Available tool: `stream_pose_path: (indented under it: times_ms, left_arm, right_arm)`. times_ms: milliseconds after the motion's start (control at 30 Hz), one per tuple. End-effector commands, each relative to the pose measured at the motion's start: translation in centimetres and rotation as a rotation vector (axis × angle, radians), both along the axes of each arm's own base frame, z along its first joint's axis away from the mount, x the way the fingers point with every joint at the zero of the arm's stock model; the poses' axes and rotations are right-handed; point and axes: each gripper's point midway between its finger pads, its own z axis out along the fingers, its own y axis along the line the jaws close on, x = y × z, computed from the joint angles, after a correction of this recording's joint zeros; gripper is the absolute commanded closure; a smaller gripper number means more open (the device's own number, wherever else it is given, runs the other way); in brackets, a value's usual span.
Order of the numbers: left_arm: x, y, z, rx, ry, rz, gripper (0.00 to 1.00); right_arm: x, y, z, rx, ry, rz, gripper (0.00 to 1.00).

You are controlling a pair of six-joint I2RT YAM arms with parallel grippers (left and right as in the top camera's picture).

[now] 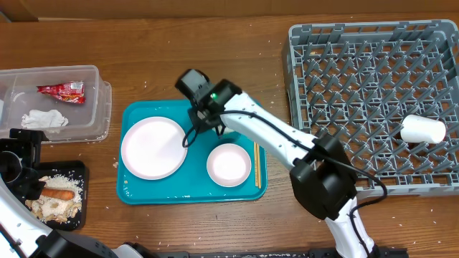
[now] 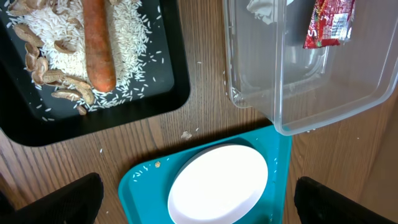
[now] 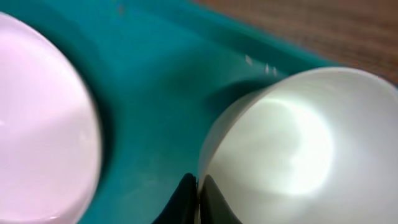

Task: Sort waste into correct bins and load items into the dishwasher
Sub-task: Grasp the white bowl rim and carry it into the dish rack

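The right gripper lifts the bowl over the dish rack [image 1: 373,72] next and tips it down beyond the white cup, because the rack's wires there are empty.
My right gripper [image 1: 214,127] [image 3: 198,193] is shut on the rim of a white bowl [image 3: 292,143] [image 1: 229,164] on the teal tray [image 1: 193,190]. The large white plate [image 1: 153,148] [image 2: 217,186] lies to its left. Wooden chopsticks [image 1: 256,165] lie on the tray's right side. A white cup [image 1: 423,129] lies in the grey dish rack [image 1: 373,72]. The clear tub [image 1: 93,100] holds the red wrapper [image 1: 63,90] [image 2: 328,23] and the tissue [image 1: 43,119]. The black tray [image 1: 77,172] holds the carrot, rice [image 1: 59,194] [image 2: 98,43] and peanut shells. My left gripper [image 1: 21,168] [image 2: 199,205] is open and empty.
The dish rack fills the back right of the wooden table. The clear tub and black tray sit along the left edge, close to the teal tray. A few crumbs lie on the wood between them.
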Motion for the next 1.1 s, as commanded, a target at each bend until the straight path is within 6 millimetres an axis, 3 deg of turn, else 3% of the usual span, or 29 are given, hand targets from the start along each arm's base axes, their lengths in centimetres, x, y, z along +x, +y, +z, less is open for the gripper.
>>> stream_pose_path:
  times_ms: [0, 100, 233, 400, 500, 700, 833, 1000, 1067]
  left_arm:
    - [0.2, 0.1, 0.1, 0.003, -0.005, -0.011, 0.0]
    - [0.2, 0.1, 0.1, 0.003, -0.005, -0.011, 0.0]
    - [0.2, 0.1, 0.1, 0.003, -0.005, -0.011, 0.0]
    - [0.2, 0.1, 0.1, 0.003, -0.005, -0.011, 0.0]
    - [0.2, 0.1, 0.1, 0.003, -0.005, -0.011, 0.0]
    - [0.2, 0.1, 0.1, 0.003, -0.005, -0.011, 0.0]
    - [0.2, 0.1, 0.1, 0.003, -0.005, -0.011, 0.0]
    - [0.2, 0.1, 0.1, 0.003, -0.005, -0.011, 0.0]
    - [0.2, 0.1, 0.1, 0.003, -0.005, -0.011, 0.0]
  right_arm:
    - [2.7, -0.7, 8.4, 0.103, -0.116, -0.05, 0.96]
    - [4.3, -3.5, 12.7, 0.139, -0.161, -0.112, 0.96]
    - [6.2, -8.8, 16.5, 0.173, -0.202, -0.238, 0.96]
    - [8.5, -17.8, 20.1, 0.28, -0.194, -0.395, 0.96]
    - [9.6, -22.9, 21.3, 0.452, -0.133, -0.394, 0.96]
    - [10.8, -33.5, 21.9, 0.83, -0.057, -0.418, 0.96]
    - [10.8, -39.0, 21.8, 1.049, -0.079, -0.377, 0.96]
    - [11.4, -43.5, 19.9, 1.241, -0.076, -0.398, 0.96]
    - [11.8, -44.8, 18.3, 1.28, -0.055, -0.426, 0.96]
